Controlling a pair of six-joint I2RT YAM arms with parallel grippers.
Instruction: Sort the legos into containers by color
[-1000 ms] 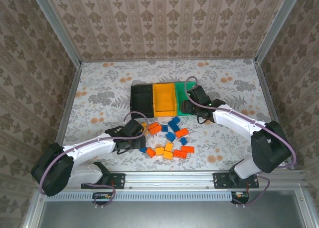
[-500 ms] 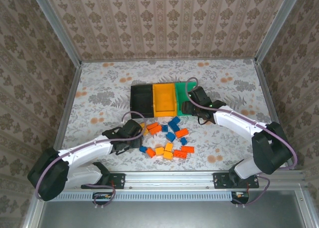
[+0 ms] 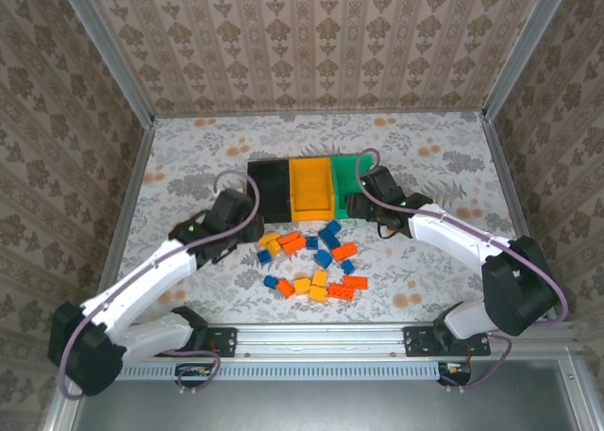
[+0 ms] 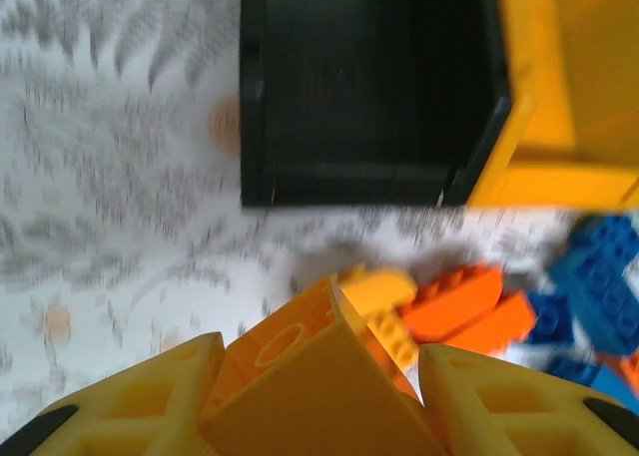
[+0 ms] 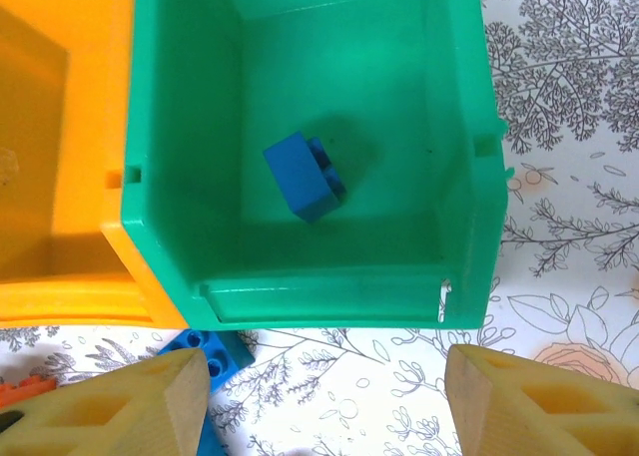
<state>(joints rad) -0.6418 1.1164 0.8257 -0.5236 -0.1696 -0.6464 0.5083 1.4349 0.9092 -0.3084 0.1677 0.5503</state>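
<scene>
My left gripper is holding the yellow-orange lego and will move outward past the black container's near side, over the container's bare black bottom, and release the lego there, because the black container [image 3: 267, 190] stands empty.
My left gripper [image 3: 240, 220] hovers just in front of the black container [image 3: 267, 190], left of the pile. It is shut on a yellow-orange lego [image 4: 300, 386], which sits tilted between the yellow fingers [image 4: 150, 401]. The black container [image 4: 359, 77] looks empty. Beside it stand the orange-yellow container [image 3: 311, 188] and the green container [image 3: 343, 173]. Loose yellow-orange, red-orange and blue legos [image 3: 316, 256] lie scattered in front of the containers. My right gripper [image 5: 329, 416] is open above the cloth at the green container's [image 5: 300, 296] front wall. One blue lego [image 5: 305, 177] lies inside it.
A flowered cloth [image 3: 189, 167] covers the table, with open room left, right and behind the containers. Metal frame posts [image 3: 109, 63] and papered walls close the sides and back. A metal rail [image 3: 321, 337] carries the arm bases in front. A blue lego [image 5: 215, 361] lies by my right gripper's left finger.
My left gripper shut on a yellow-orange lego at the pile's left edge, lifted it and moved up-left toward the black container. The right gripper has barely moved.
</scene>
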